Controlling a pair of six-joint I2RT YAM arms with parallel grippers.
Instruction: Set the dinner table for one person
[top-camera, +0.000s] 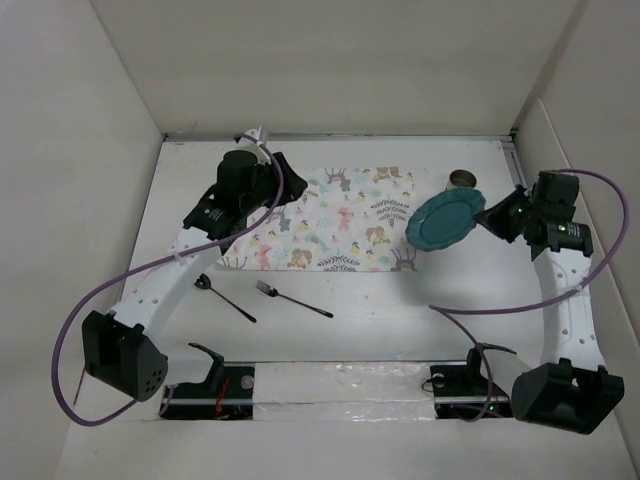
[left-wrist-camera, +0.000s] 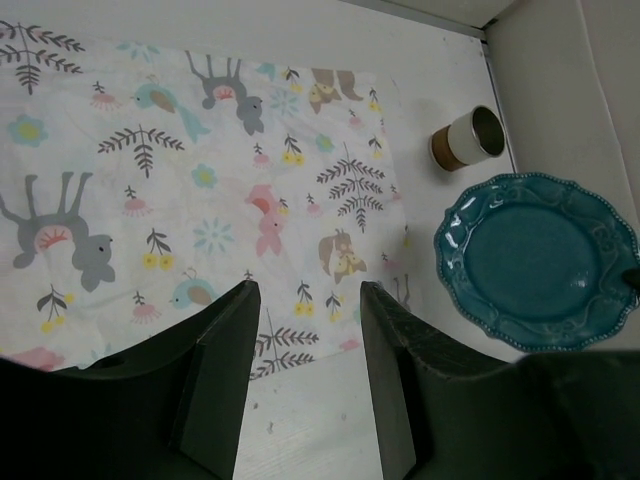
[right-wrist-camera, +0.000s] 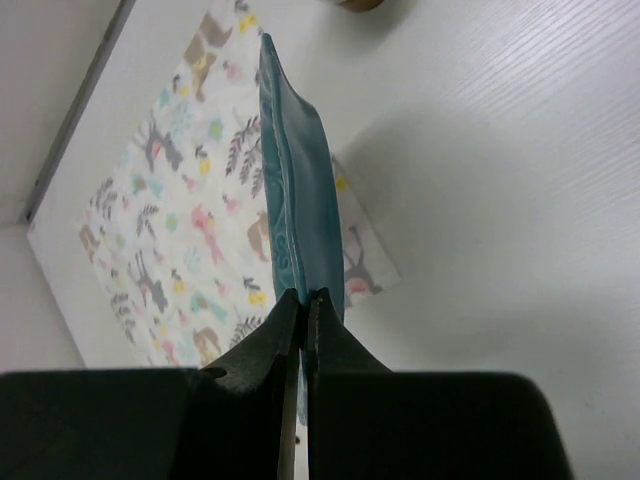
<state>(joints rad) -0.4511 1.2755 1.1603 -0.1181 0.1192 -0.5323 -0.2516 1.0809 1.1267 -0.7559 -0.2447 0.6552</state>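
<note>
The right gripper moves to the left in the top view next, then down. It releases the plate (top-camera: 446, 219) on the placemat's middle (top-camera: 319, 222), since that middle lies bare.
A teal plate (top-camera: 446, 219) hangs above the right end of the floral placemat (top-camera: 335, 230), which lies on the white dinner table (top-camera: 400, 310). My right gripper (top-camera: 497, 215) is shut on the plate's right rim; in the right wrist view the plate (right-wrist-camera: 295, 180) stands edge-on between the fingers. My left gripper (left-wrist-camera: 308, 290) is open and empty above the placemat's left edge (left-wrist-camera: 150, 180); the plate (left-wrist-camera: 540, 255) shows at the right of that view. A fork (top-camera: 290, 298) and a spoon (top-camera: 222, 296) lie on the table in front of the placemat.
A small brown-banded cup (top-camera: 461, 180) stands at the back right, also seen in the left wrist view (left-wrist-camera: 467, 138). White walls enclose the table on the left, back and right. Purple cables loop from both arms.
</note>
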